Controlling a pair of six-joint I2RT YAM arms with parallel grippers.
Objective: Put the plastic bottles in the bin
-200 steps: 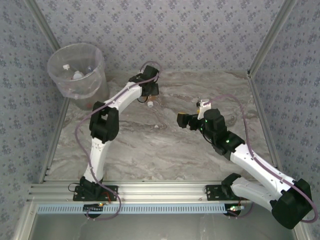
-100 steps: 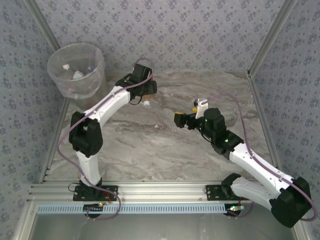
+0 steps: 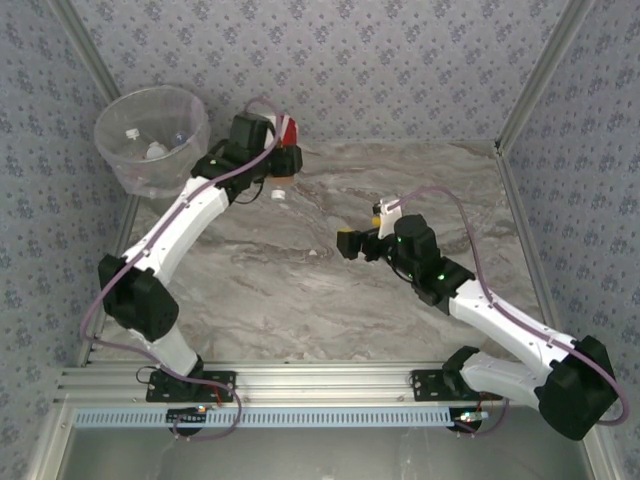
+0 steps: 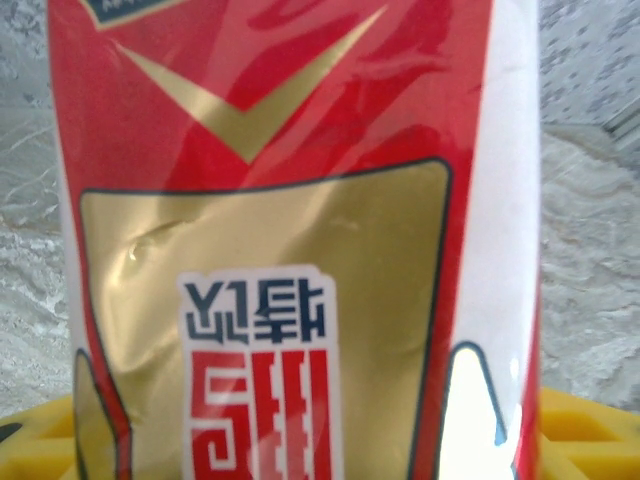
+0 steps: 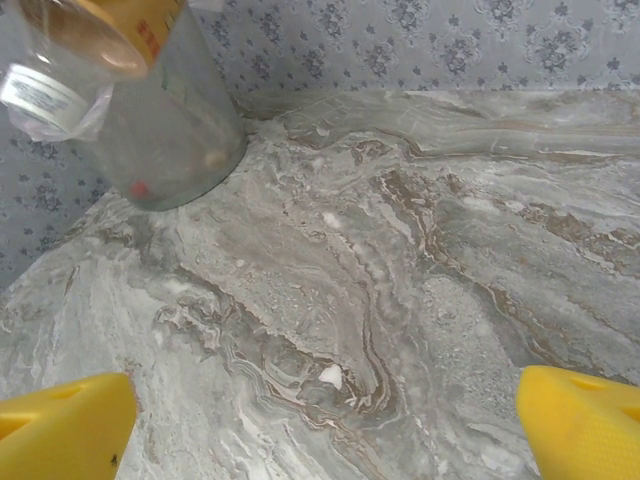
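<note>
The left gripper rises and swings outward over the bin's opening [image 3: 153, 128] next to release the plastic bottle [image 3: 288, 130] there, because the bottle still hangs beside the bin's rim.
My left gripper [image 3: 277, 162] is shut on a plastic bottle [image 3: 288, 130] with a red label, its white cap [image 3: 280, 193] pointing toward the near side. It hangs just right of the bin [image 3: 150, 140], a round translucent tub at the back left with several bottles [image 3: 154, 151] inside. In the left wrist view the bottle's red and gold label [image 4: 290, 230] fills the space between the yellow fingers [image 4: 40, 445]. My right gripper [image 3: 350, 243] stands open over the bare middle of the table; its yellow fingertips [image 5: 60, 430] are wide apart with nothing between them.
The marble tabletop [image 3: 330, 290] is walled by patterned panels at the back and both sides. In the right wrist view the bin [image 5: 175, 130] stands in the far left corner, with the red-labelled bottle [image 5: 110, 25] hanging in front of it.
My left arm has carried the red-labelled bottle up and to the left, closer to the bin. My right gripper has drifted a little left, still open.
</note>
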